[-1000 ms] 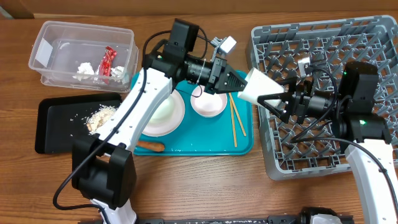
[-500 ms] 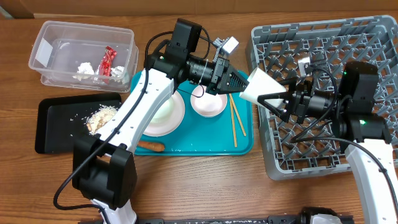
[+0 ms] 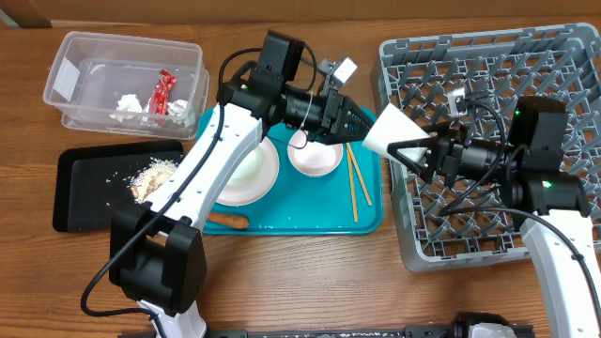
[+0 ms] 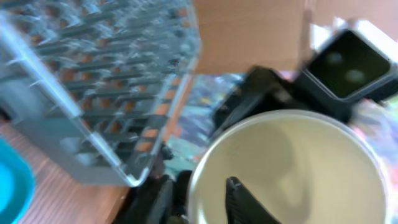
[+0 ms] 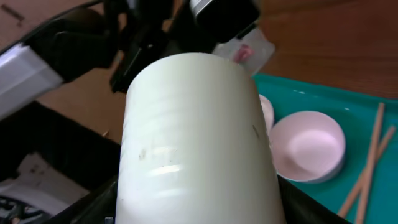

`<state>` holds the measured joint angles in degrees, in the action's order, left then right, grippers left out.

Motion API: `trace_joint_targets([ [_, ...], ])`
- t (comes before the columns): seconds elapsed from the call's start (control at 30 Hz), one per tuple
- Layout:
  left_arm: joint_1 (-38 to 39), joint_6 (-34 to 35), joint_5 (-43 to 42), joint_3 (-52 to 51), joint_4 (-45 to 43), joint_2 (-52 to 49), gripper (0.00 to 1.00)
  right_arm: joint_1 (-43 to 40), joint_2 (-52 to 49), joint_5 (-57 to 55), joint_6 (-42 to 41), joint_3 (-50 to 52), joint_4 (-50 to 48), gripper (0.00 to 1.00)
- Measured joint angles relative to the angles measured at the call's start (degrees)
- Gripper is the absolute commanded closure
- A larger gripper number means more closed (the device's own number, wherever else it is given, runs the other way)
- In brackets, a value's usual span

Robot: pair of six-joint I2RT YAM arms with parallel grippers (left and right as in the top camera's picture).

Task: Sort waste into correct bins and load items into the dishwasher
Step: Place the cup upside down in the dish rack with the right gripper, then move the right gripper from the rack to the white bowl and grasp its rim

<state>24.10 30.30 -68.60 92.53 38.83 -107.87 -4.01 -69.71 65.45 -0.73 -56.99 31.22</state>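
I should swing my right gripper to the right in the overhead view, upend, lower and release the cup (image 3: 387,131), as the rack's side (image 3: 591,176) opposite the tray lies there below.
A white cup (image 3: 387,131) hangs on its side between the teal tray and the grey dish rack (image 3: 488,75). My right gripper (image 3: 402,139) is shut on the cup's body (image 5: 193,137), a finger on each flank. My left gripper (image 3: 362,124) stands open astride the rim, with one finger inside the cup (image 4: 292,168), one outside, and a gap on both sides. A small white bowl (image 3: 315,155), a round plate (image 3: 249,174) and wooden chopsticks (image 3: 355,183) lie on the tray. An orange carrot (image 3: 227,221) rests at its front edge.
The clear tub (image 3: 66,84) at back left holds a red wrapper (image 3: 164,94) and a paper ball (image 3: 130,103). The black tray (image 3: 84,188) carries pale food scraps (image 3: 152,176). The teal tray (image 3: 371,211) lies mid-table and the rack fills the right side.
My left gripper's jaws have come apart from the cup's rim. My right gripper's fingers have narrowed onto the cup. The cup has shifted slightly right.
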Motion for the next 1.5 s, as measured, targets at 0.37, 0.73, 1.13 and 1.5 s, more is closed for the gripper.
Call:
trace_joint_targets([
  [0.37, -8.44, -8.74, 34.99, 0.15, 22.6, 5.33, 0.66, 0.02, 0.02, -27.74, -5.75, -6.67, 17.2, 0.46],
  [0.73, -12.9, -9.7, 62.14, 0.22, 32.68, 19.65, 0.66, -4.7, -0.46, -54.25, -10.67, -27.04, 37.22, 0.46],
  [1.13, -12.9, -9.77, 68.04, 0.22, 32.92, 19.65, 0.66, -30.95, -17.03, -58.64, -15.41, -32.65, 43.8, 0.44],
  [1.5, -12.9, -9.77, 68.11, 0.22, 32.74, 19.65, 0.66, -39.26, -30.45, -59.28, -16.41, -32.7, 44.92, 0.33],
])
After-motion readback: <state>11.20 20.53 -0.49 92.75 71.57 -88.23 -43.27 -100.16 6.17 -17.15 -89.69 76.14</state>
